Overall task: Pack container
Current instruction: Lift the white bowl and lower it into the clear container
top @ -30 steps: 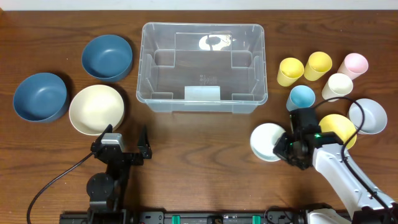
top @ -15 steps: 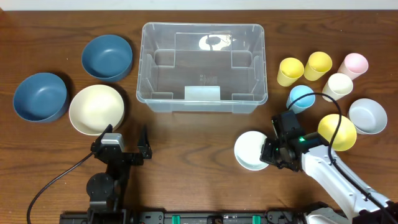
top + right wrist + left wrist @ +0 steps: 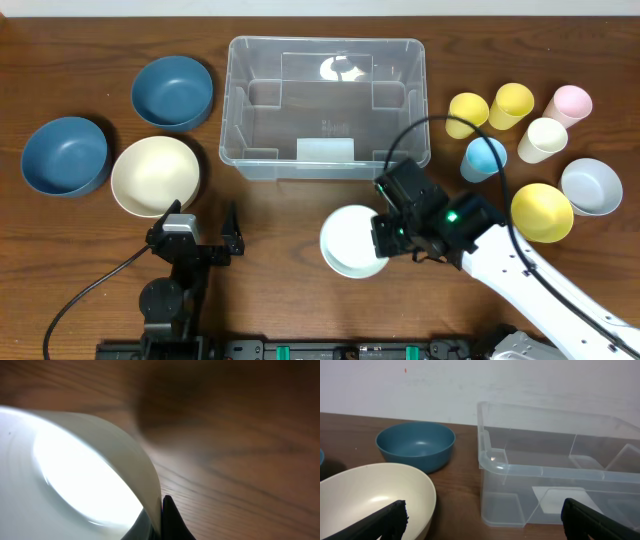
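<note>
The container's end by the yellow cups is empty, so I need to raise my right gripper outward over the container's near side next, then lower it into that end to let go of the bowl.
The clear plastic container (image 3: 325, 105) stands at the back middle of the table; the left wrist view shows it (image 3: 555, 475) ahead on the right. My right gripper (image 3: 382, 240) is shut on the rim of a white bowl (image 3: 352, 242) and holds it in front of the container. The right wrist view shows that bowl (image 3: 75, 475) pinched at its rim by my fingers (image 3: 161, 515). My left gripper (image 3: 200, 232) is open and empty, resting near the front left beside a cream bowl (image 3: 154, 176).
Two blue bowls (image 3: 172, 91) (image 3: 64, 155) sit at the left. At the right stand yellow (image 3: 467, 114) (image 3: 511, 105), blue (image 3: 484, 158), pink (image 3: 567, 105) and cream (image 3: 543, 139) cups, a yellow bowl (image 3: 541, 211) and a grey bowl (image 3: 591, 186).
My right gripper has carried the white bowl leftward from the right side toward the front of the container. The left arm has not moved.
</note>
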{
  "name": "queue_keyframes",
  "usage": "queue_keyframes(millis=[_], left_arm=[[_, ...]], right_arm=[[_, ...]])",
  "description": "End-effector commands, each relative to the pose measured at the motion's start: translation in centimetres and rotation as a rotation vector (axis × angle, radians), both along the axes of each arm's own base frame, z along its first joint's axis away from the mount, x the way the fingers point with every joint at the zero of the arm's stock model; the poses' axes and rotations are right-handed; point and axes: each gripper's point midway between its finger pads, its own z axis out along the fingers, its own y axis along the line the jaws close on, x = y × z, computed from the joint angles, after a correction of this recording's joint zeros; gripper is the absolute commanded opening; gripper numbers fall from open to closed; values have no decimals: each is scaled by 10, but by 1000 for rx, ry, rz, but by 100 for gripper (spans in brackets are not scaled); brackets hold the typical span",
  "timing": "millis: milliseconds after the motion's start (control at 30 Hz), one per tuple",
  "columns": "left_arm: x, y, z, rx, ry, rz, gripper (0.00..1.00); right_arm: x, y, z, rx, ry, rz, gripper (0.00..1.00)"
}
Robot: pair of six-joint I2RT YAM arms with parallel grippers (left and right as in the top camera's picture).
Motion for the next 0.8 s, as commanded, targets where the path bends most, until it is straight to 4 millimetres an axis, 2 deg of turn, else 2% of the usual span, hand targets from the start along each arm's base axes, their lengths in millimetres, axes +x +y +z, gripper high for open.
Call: queue_keyframes(millis=[0, 200, 300, 367, 467, 533, 633, 767], left_arm=[[-1, 0, -16, 13, 45, -3, 98], [-1, 0, -16, 12, 45, -3, 98], [-1, 0, -16, 13, 45, -3, 98], [-1, 0, -16, 13, 45, -3, 98], [-1, 0, -16, 13, 45, -3, 98], [-1, 0, -16, 13, 45, -3, 98], [-1, 0, -16, 13, 45, -3, 98], [-1, 0, -16, 13, 45, -3, 98]], right_arm=[[23, 19, 52, 68, -129, 47, 2], [79, 22, 136, 66, -296, 22, 1], [107, 22, 163, 42, -315, 25, 1], [127, 25, 172, 22, -316, 28, 2], [160, 24, 172, -27, -310, -5, 1], [182, 26, 164, -41, -298, -17, 2], [212, 26, 142, -60, -274, -45, 1], [245, 15, 105, -90, -239, -95, 2]])
